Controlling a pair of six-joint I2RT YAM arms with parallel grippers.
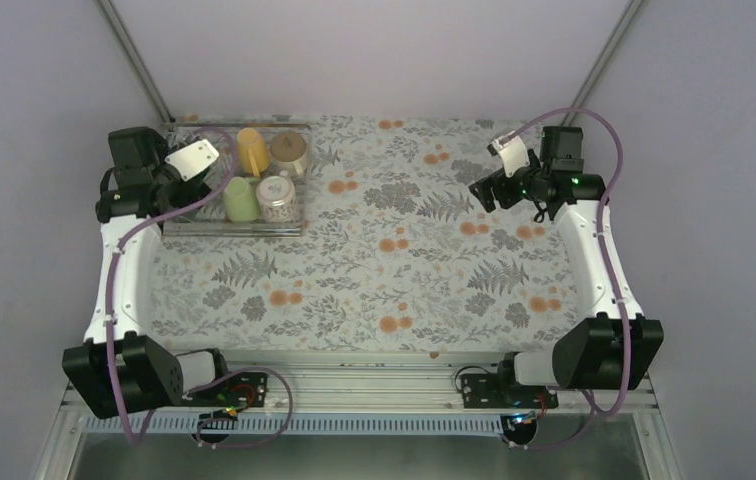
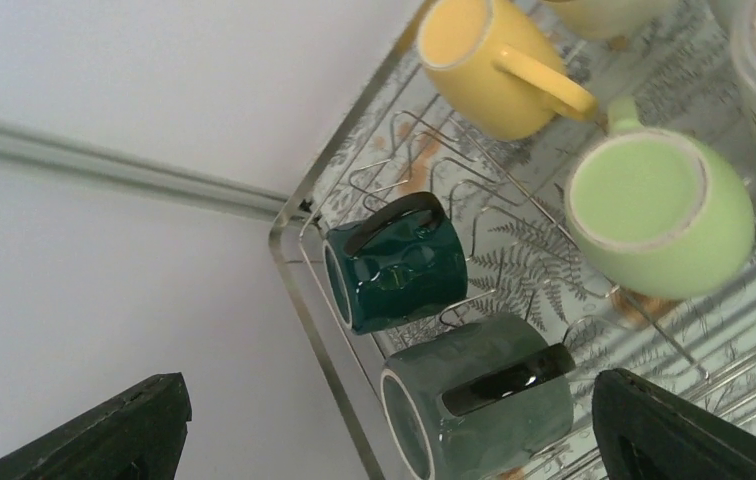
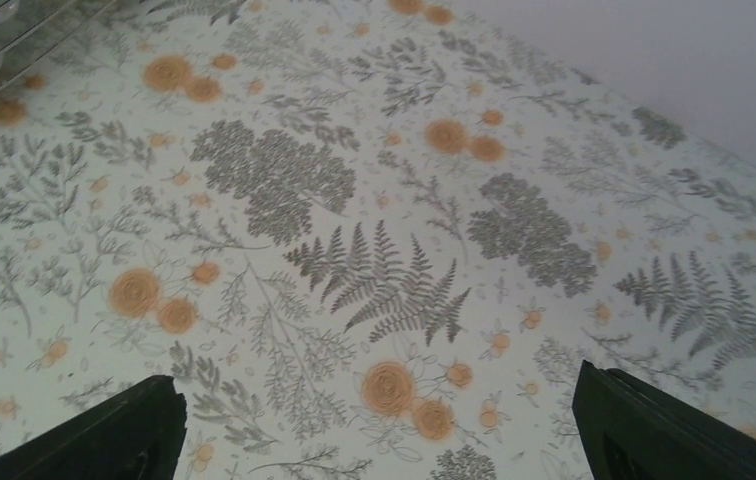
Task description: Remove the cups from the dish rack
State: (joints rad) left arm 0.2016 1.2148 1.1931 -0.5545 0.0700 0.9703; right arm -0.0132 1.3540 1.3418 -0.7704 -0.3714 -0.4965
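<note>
The greyer green mug's handle slants across the gap between the open fingers, so my left gripper will next turn and go down onto the greyer green mug's dark handle point(image 2: 509, 381) below it.
The dish rack point(image 1: 186, 225) sits at the table's far left. In it stand a yellow mug point(image 1: 251, 150), a cream-white mug point(image 1: 290, 152), a pale green mug point(image 1: 241, 200) and a patterned mug point(image 1: 277, 199). My left gripper point(image 1: 176, 188) hangs open over the rack's left part. The left wrist view shows the yellow point(image 2: 484, 65) and pale green point(image 2: 659, 215) mugs, and a dark green mug point(image 2: 394, 265) on its side by the rack frame point(image 2: 299, 280). A greyer green mug shape point(image 2: 484, 405) lies between my open fingers point(image 2: 104, 430); mug or reflection, I cannot tell. My right gripper point(image 1: 482, 193) is open and empty.
A floral cloth point(image 1: 394, 270) covers the table. In the right wrist view my right gripper point(image 3: 379, 430) hovers above bare cloth, with a corner of the rack point(image 3: 14, 45) at top left. Grey walls close in behind and on both sides.
</note>
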